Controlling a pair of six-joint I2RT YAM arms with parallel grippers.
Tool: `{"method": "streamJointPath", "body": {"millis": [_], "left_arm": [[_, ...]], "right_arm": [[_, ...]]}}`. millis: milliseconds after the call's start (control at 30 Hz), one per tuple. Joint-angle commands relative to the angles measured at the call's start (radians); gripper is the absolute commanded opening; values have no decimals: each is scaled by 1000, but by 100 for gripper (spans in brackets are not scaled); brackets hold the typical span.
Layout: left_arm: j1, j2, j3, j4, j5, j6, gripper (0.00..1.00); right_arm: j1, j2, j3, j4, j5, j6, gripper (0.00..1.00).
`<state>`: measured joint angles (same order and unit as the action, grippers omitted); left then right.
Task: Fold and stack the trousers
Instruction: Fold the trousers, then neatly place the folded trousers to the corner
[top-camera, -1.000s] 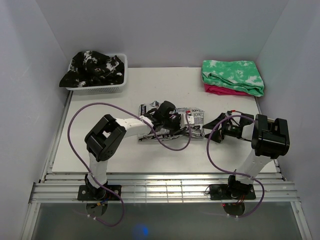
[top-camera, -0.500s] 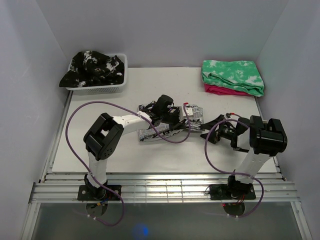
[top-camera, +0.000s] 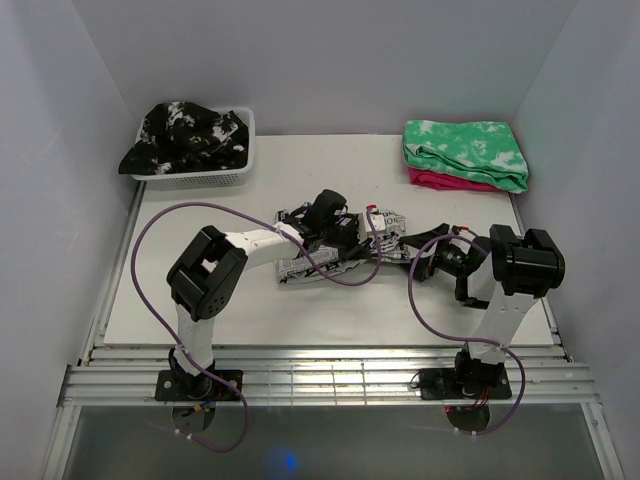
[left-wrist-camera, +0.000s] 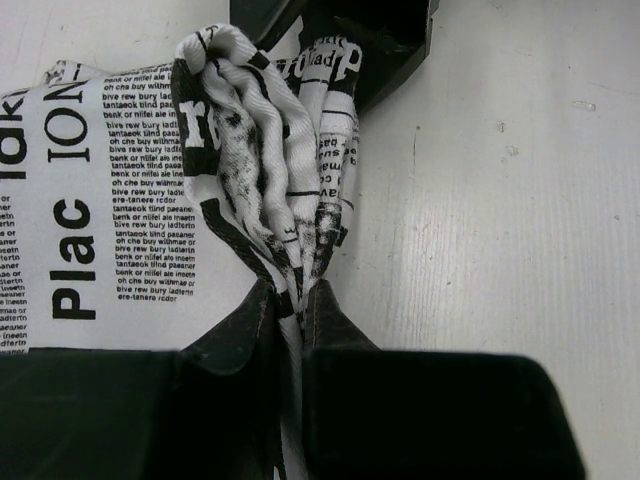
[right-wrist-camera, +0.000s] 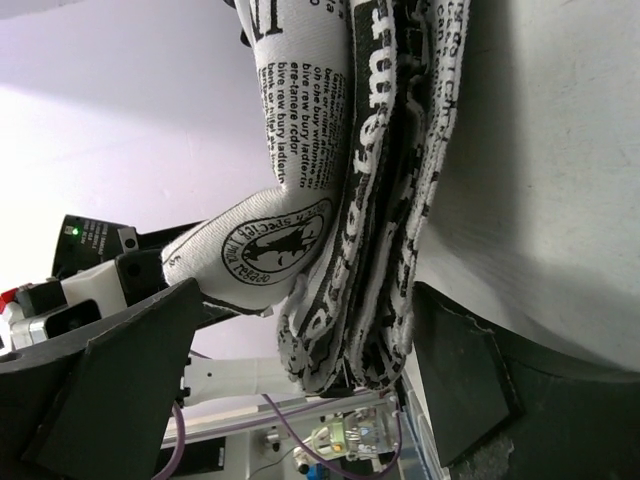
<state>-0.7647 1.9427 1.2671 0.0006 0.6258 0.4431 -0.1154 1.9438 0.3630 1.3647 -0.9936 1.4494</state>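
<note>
The right gripper should next move toward the left gripper, deeper over the stacked edge of the trousers, and close there around the layers between its fingers.
The trousers (top-camera: 310, 262), white with black newspaper print, lie folded in a thick bundle mid-table. My left gripper (top-camera: 362, 240) is shut on their bunched right end; in the left wrist view the fingers (left-wrist-camera: 240, 325) pinch gathered folds of the trousers (left-wrist-camera: 120, 190) just above the table. My right gripper (top-camera: 408, 257) is open at that same end. In the right wrist view its wide-apart gripper (right-wrist-camera: 308, 292) straddles the stacked edge of the trousers (right-wrist-camera: 375, 180), with gaps on both sides. The right gripper's black fingers also show at the top of the left wrist view (left-wrist-camera: 385, 45).
A white basket (top-camera: 195, 181) at the back left holds a black garment with white splotches (top-camera: 185, 135). A folded green-and-white cloth (top-camera: 465, 150) lies on a pink cloth (top-camera: 440, 181) at the back right. Purple cables loop beside both arms. White walls enclose the table.
My right gripper has moved left, from apart from the trousers to astride their right end. My left gripper rose slightly, still gripping the trousers.
</note>
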Motion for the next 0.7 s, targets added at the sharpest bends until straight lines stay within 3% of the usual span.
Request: {"method": "streamJointPath", "body": {"millis": [0,433,667], "left_arm": [[2,-27,18,4,57,-11,0],[-24,-37,-20,-53,65,143,0],[-47,-59,-71,31,11,195,0]], "right_arm": [[6,-22,-18,260,23,75,90],[37,30,20,226,44,108,90],[89,23,24,57,59,-10,90]]}}
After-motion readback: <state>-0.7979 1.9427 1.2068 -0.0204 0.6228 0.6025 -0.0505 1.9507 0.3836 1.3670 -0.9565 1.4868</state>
